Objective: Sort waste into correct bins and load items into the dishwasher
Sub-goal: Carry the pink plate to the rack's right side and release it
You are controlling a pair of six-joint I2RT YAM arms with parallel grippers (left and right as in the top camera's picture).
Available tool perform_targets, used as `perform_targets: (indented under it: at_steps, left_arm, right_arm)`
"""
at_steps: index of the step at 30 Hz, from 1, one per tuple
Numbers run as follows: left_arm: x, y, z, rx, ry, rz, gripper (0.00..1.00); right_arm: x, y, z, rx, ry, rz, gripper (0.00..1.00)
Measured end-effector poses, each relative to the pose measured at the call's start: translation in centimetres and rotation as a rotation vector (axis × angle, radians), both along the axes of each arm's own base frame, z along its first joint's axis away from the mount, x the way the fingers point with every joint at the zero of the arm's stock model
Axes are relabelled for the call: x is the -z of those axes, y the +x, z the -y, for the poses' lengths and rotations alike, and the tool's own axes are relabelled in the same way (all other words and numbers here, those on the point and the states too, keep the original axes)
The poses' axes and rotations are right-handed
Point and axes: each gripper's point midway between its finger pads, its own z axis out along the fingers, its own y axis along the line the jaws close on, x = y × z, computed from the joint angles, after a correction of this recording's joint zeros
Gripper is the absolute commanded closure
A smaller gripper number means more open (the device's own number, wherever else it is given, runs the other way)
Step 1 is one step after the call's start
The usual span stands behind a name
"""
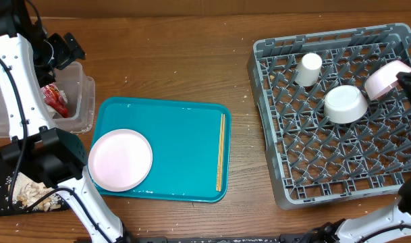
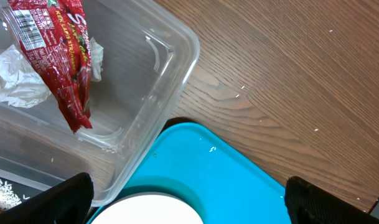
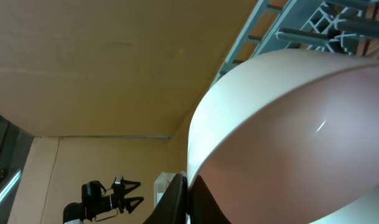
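Observation:
My right gripper should lower the dish a little, back onto the free rack wires beside the upturned bowl (image 1: 345, 103), and then let go of the dish's rim.
My right gripper (image 1: 409, 82) is shut on the rim of a small pink bowl (image 1: 384, 79), holding it tilted over the far right of the grey dish rack (image 1: 286, 145). In the right wrist view the dish (image 3: 282, 137) fills much of the right half of the frame, with the gripper (image 3: 188, 194) pinching its edge. A white cup (image 1: 308, 69) and an upturned white bowl (image 1: 345, 103) sit in the rack. My left gripper (image 2: 189, 202) hangs open above the corner of the clear tub (image 2: 167, 68), which holds a red wrapper (image 2: 58, 56) and a tissue (image 2: 12, 78). The pink plate (image 1: 120, 159) and chopsticks (image 1: 221, 152) lie on the teal tray (image 1: 185, 135).
A black tray (image 1: 3, 169) with rice scraps (image 1: 30, 190) lies at the front left, partly under the left arm's base. Bare wooden table separates the teal tray from the rack. The left arm (image 1: 19, 74) rises beside the clear tub (image 1: 80, 101).

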Motion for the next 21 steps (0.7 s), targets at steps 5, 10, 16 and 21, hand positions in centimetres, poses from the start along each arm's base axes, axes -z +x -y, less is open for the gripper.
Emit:
perform_targets:
  at_steps: [5, 10, 16, 21]
  left_arm:
    - [0.0, 0.0, 0.0, 0.0, 0.0, 0.0, 0.0]
    - [0.0, 0.0, 0.0, 0.0, 0.0, 0.0, 0.0]
    - [0.0, 0.0, 0.0, 0.0, 0.0, 0.0, 0.0]
    - [0.0, 0.0, 0.0, 0.0, 0.0, 0.0, 0.0]
  right_arm:
    - [1.5, 0.2, 0.4, -0.004, -0.022, -0.021, 0.95]
    - [2.7, -0.1, 0.7, -0.002, -0.078, -0.068, 0.94]
    - [4.0, -0.9, 1.0, 0.008, -0.047, -0.131, 0.95]
    - [4.8, -3.7, 3.0, 0.082, 0.029, -0.254, 0.79]
